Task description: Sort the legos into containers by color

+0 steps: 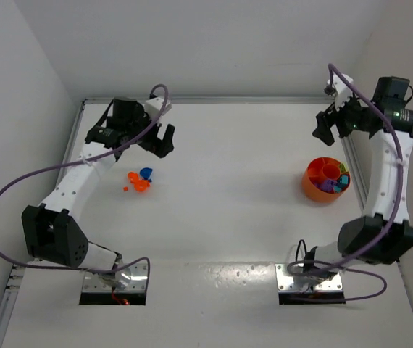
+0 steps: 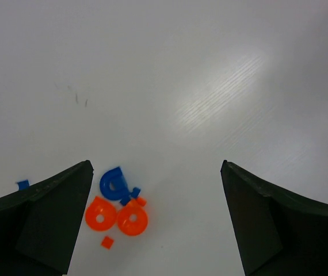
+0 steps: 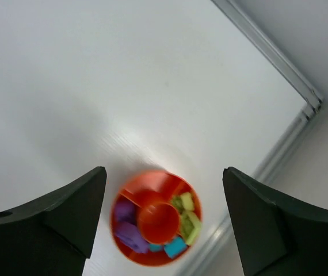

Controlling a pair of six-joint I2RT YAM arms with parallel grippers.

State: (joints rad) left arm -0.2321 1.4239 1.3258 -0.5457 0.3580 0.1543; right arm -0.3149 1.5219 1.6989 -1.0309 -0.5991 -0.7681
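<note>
I will lower my left gripper back and to the left in the top view onto the farther orange ring's free edge (image 1: 130, 176) (image 2: 91, 214), because only bare table borders it.
A small cluster of legos (image 1: 140, 180) lies on the white table at the left: a blue piece (image 2: 114, 184), two orange rings (image 2: 101, 214) and a tiny orange square (image 2: 107, 242). My left gripper (image 1: 161, 138) hovers just behind them, open and empty (image 2: 155, 172), with the cluster near its left finger (image 2: 54, 213). The round orange container (image 1: 324, 179) stands at the right and holds purple (image 3: 128, 227), lime green (image 3: 187, 215) and teal (image 3: 174, 247) bricks in separate compartments. My right gripper (image 1: 327, 127) hangs above and behind it, open (image 3: 163, 172), with nothing between its fingers.
A tiny blue bit (image 2: 23, 184) lies left of the left finger. A metal rail (image 3: 279, 57) marks the table's right and back edge, close to the tub. White walls enclose the table on three sides.
</note>
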